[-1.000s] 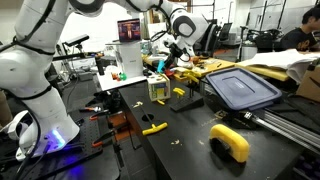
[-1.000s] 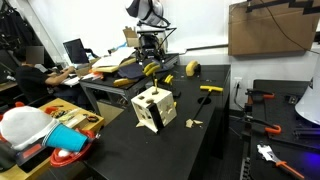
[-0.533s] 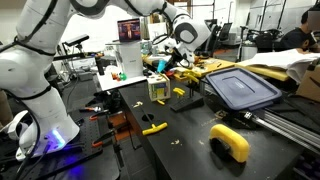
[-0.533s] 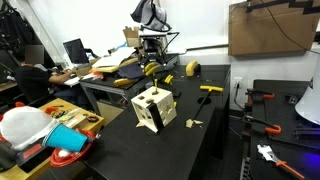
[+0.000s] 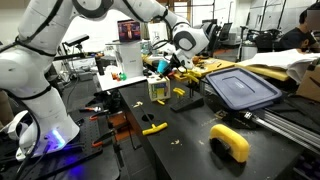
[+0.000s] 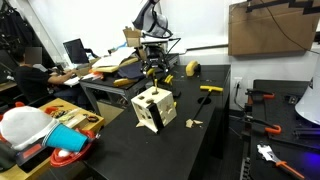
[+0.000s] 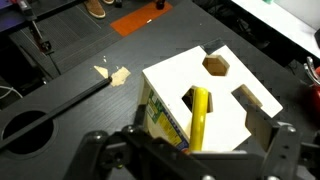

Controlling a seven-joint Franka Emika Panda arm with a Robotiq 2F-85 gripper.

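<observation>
The upright yellow stick (image 6: 154, 90) (image 7: 198, 122) already stands in the gap between my fingers. Next, my gripper comes down a little around it and my fingers close on it.
A white box (image 7: 205, 95) with shaped holes cut in its top stands on the black table, seen in both exterior views (image 5: 158, 88) (image 6: 153, 108). A yellow stick (image 7: 199, 115) stands upright in one slot of the top. My gripper (image 7: 192, 150) hangs higher than the box and off to one side of it, with its jaws wide apart. The stick is in the gap between them, touching neither finger. In the exterior views the gripper (image 5: 170, 64) (image 6: 154, 66) hovers off to one side of the box. Other holes, one hexagonal (image 7: 215, 65), are empty.
Loose yellow pieces lie on the table (image 5: 153, 128) (image 5: 178, 92) (image 6: 210, 89) (image 6: 193, 68). A big yellow curved part (image 5: 230, 142) and a dark bin lid (image 5: 240, 88) sit to one side. Wood scraps (image 7: 112, 73) lie near the box. Cluttered desks stand behind.
The wrist has come down a little toward the box. The jaws stay open, and the box and the stick have not moved.
</observation>
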